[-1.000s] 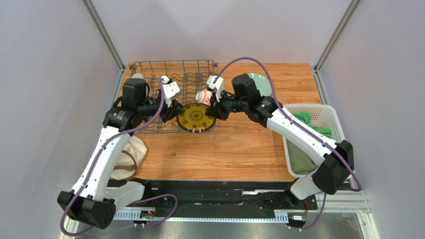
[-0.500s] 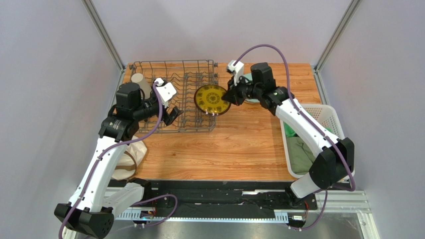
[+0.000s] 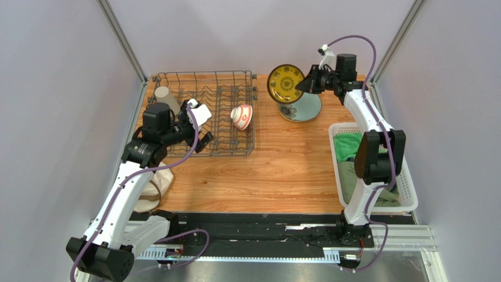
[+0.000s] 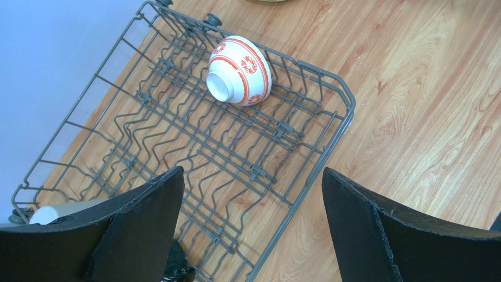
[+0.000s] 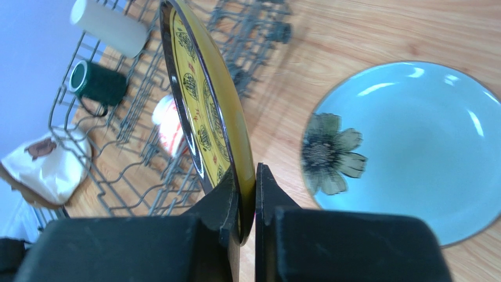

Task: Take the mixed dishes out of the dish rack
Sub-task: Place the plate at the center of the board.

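Note:
The patterned plate will come down onto the pale green flowered plate [image 3: 300, 107] [image 5: 407, 153] next, as I move my right gripper away from the rack and bring the plate there.
The grey wire dish rack [image 3: 206, 73] [image 4: 347, 111] stands at the back left. A small red-and-white bowl [image 3: 241, 116] [image 4: 239, 70] lies on its side at the rack's right end. A beige cup [image 3: 164, 95] [image 5: 109, 26] and a dark green mug [image 5: 97, 82] lie at its left end. My left gripper [image 3: 200, 128] [image 4: 251, 171] hangs open over the rack's near right part, holding nothing. My right gripper [image 3: 306, 85] [image 5: 247, 176] is shut on the rim of the yellow-and-dark patterned plate [image 3: 286, 83] [image 5: 206, 111], held on edge in the air above the pale green flowered plate [image 3: 306, 108] [image 5: 411, 147], which lies flat on the table.
A white slotted basket [image 3: 364, 126] with green cloths [image 3: 350, 144] sits at the right edge, under the right arm. A beige cloth bag [image 3: 154, 185] lies at the table's left edge by the left arm. Metal frame posts rise at both back corners.
The right gripper took the yellow plate from the left gripper above the rack's near right corner and carried it back and right, over the green plate. The left gripper opened and drew back left.

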